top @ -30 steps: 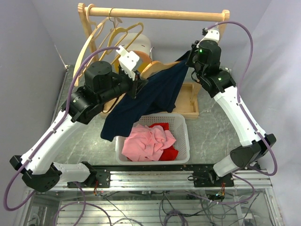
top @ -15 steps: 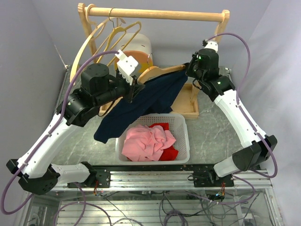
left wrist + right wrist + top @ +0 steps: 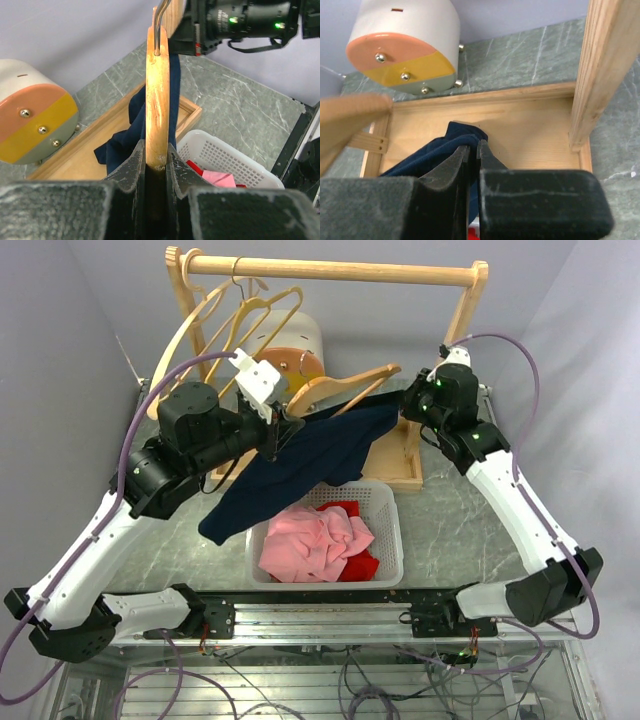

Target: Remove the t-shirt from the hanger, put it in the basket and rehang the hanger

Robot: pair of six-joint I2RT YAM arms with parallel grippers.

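The wooden hanger's hook has room on the bare part of the bar beside the spare hangers, so my left gripper will next carry the hanger outward onto it and release it.
The navy t-shirt is stretched between both grippers and sags over the basket. The wooden hanger is tilted, and its right arm sticks bare above the cloth. My left gripper is shut on the hanger's left end; in the left wrist view the hanger rises from between the jaws of this gripper, with the t-shirt draped behind it. My right gripper is shut on a fold of the shirt. In the right wrist view that fold of t-shirt is pinched by the gripper.
A white basket holding pink and red clothes sits below the shirt. Behind stands a wooden rack with its rail, spare hangers and a wooden base tray. A white cylinder with an orange-yellow face lies behind it.
My left gripper drew the hanger up and to the left while the right gripper pulled the shirt down. The hanger's right arm has come bare of the cloth.
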